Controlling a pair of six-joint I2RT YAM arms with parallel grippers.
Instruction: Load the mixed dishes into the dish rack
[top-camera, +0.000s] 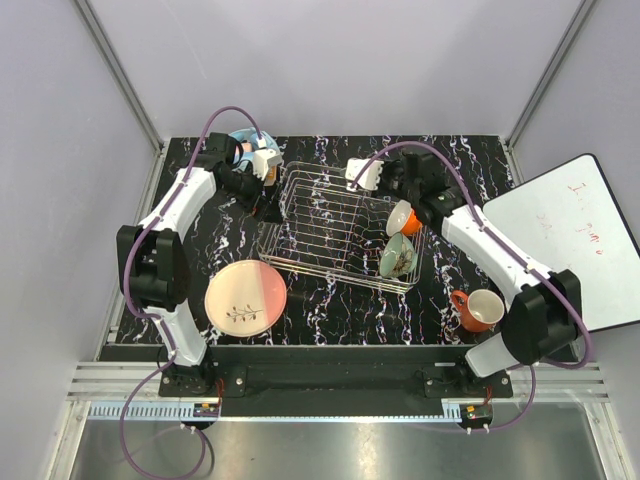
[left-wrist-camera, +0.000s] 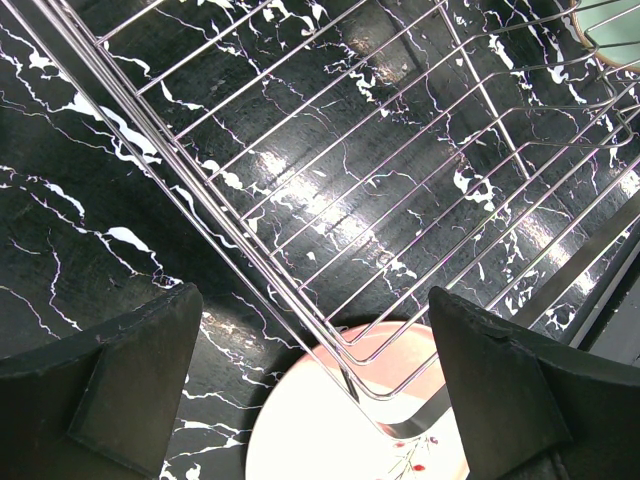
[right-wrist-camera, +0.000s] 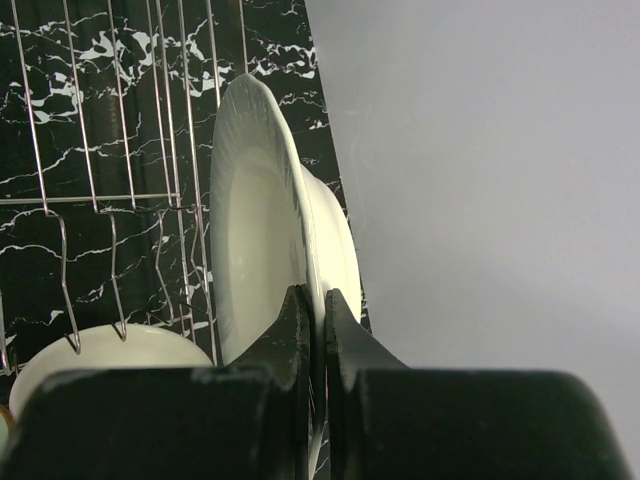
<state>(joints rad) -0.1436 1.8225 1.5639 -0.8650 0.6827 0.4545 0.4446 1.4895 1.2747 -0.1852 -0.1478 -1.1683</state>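
Note:
The rack's far wires are below my right gripper, so next it should go down, set the white plate (right-wrist-camera: 250, 220) on edge among those wires and let go of the plate's rim.
The silver wire dish rack (top-camera: 330, 225) stands mid-table. A pale green bowl (top-camera: 397, 257) and an orange cup (top-camera: 403, 217) lie at its right end. My right gripper (top-camera: 392, 190) is shut on the rim of the plain white plate (right-wrist-camera: 250, 220) and holds it on edge over the rack wires (right-wrist-camera: 120, 120); my arm hides the plate in the top view. My left gripper (left-wrist-camera: 315, 390) is open and empty above the rack's left side (left-wrist-camera: 300, 200). The pink-and-cream plate (top-camera: 245, 297) lies on the table by the rack's near-left corner. The orange-red mug (top-camera: 478, 308) stands at the right front.
A blue dish lies at the back left behind my left wrist. A white board (top-camera: 570, 235) lies at the right edge. A pale round dish (right-wrist-camera: 100, 355) shows under the rack wires beside the white plate. Grey walls enclose the table.

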